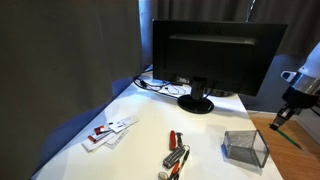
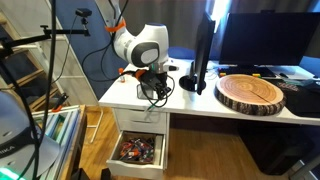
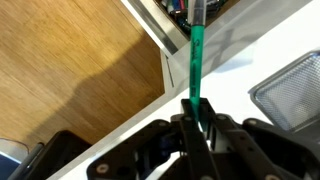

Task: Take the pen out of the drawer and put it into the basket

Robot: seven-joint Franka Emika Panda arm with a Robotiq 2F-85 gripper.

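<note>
The pen overhangs the desk edge, so I need to move my gripper away from there and release it over the desk top beside the mesh basket (image 1: 245, 148).
The wrist view has my gripper (image 3: 196, 106) shut on the lower end of the thin green pen (image 3: 196, 60). The pen sticks out ahead of the fingers, over the white desk edge. A corner of the grey wire-mesh basket (image 3: 292, 90) lies just to the right of the pen. Past the pen's tip the open drawer (image 3: 180, 14) shows its contents. In both exterior views the gripper (image 1: 284, 113) (image 2: 150, 74) hangs at the desk's end by the basket (image 1: 245, 148) (image 2: 152, 93). The drawer (image 2: 138, 150) stands pulled out below it.
A black monitor (image 1: 212, 55) stands at the back of the white desk (image 1: 140, 150). A red-handled tool (image 1: 173, 139), a silver-and-black object (image 1: 176, 160) and white cards (image 1: 108, 131) lie on the desk. A round wooden slab (image 2: 252, 92) sits further along the desk. Cables trail behind the monitor.
</note>
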